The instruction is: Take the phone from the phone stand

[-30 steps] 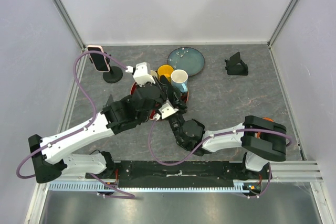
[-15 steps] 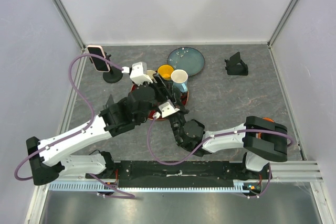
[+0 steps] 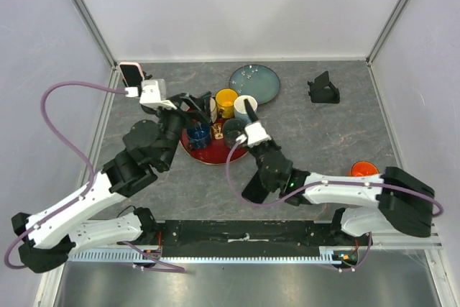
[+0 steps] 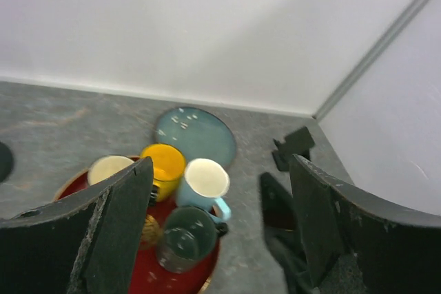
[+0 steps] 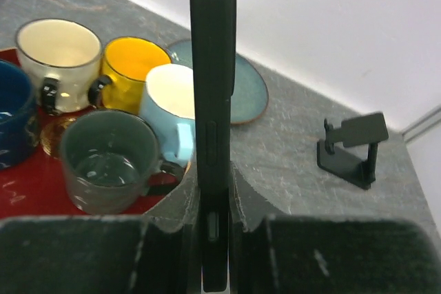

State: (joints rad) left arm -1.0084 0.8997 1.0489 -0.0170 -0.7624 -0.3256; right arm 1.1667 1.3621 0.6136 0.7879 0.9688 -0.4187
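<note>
Clear tabletop lies below my right gripper, to its right in the top view, so it should tilt, bring the phone flat down beside the tray (image 3: 215, 157) and release it.
A black phone (image 5: 212, 67) stands edge-on in my right gripper (image 5: 212, 197), which is shut on its lower part. From above, this phone (image 3: 249, 111) is held over the right edge of the red tray (image 3: 215, 157). An empty black phone stand (image 3: 323, 90) sits at the back right, also seen from the right wrist (image 5: 353, 146). My left gripper (image 3: 195, 108) is open with nothing between its fingers (image 4: 117, 225), above the tray's left side. A pink phone (image 3: 131, 73) sits on a second stand at the back left, just behind my left wrist.
The red tray (image 5: 27, 184) carries several cups: cream (image 5: 58, 49), yellow (image 5: 134, 67), light blue (image 5: 172, 101), grey-green (image 5: 110, 160) and dark blue (image 5: 10, 115). A teal plate (image 3: 255, 83) lies behind them. An orange object (image 3: 363, 169) shows by my right arm.
My left gripper opened and drew back to the left, toward the pink phone. My right gripper shut on the black phone and carried it to the right.
</note>
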